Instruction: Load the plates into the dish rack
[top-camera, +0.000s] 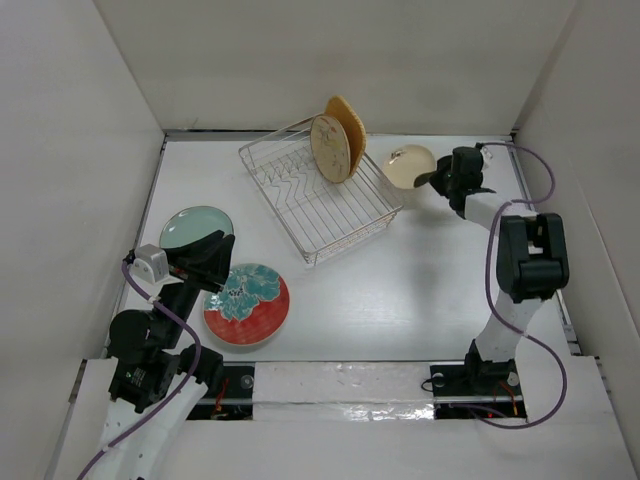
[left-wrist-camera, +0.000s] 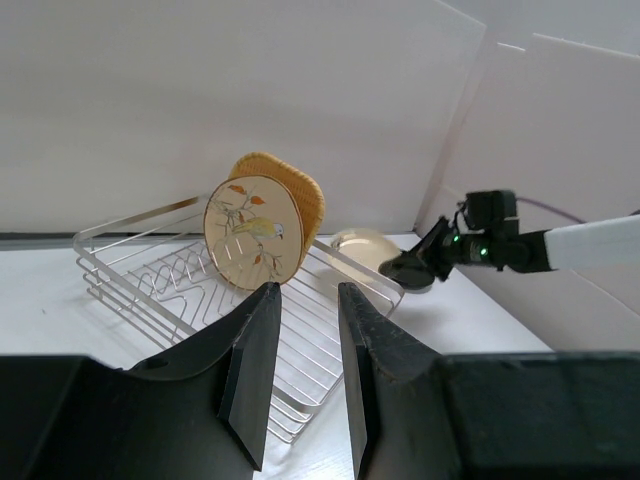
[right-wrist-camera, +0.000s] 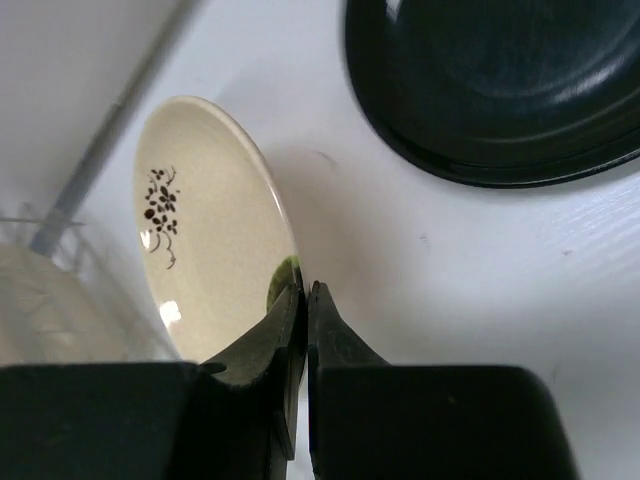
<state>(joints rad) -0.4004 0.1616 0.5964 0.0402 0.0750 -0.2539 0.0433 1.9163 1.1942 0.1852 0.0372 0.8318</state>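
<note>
My right gripper holds the small cream plate and should lift it over the rack's edge. It should then lower it beside the beige plate (top-camera: 331, 150), where the wire slots are empty.
The silver wire dish rack (top-camera: 300, 205) (left-wrist-camera: 140, 270) stands at the back centre. A beige plate (top-camera: 331, 150) (left-wrist-camera: 252, 232) and a wooden plate (top-camera: 352, 122) (left-wrist-camera: 300, 185) stand upright in it. My right gripper (top-camera: 434, 182) (right-wrist-camera: 305, 292) is shut on the rim of the small cream plate (top-camera: 408, 165) (right-wrist-camera: 200, 240), just right of the rack. The small black plate (right-wrist-camera: 500, 90) (left-wrist-camera: 405, 270) lies beside it. My left gripper (top-camera: 220, 250) (left-wrist-camera: 307, 290) hovers open and empty between the pale teal plate (top-camera: 192, 226) and the red plate with teal flowers (top-camera: 250, 308).
White walls close in the table on the left, back and right. The right arm (top-camera: 525, 260) reaches along the right wall. The arm bases sit at the near edge.
</note>
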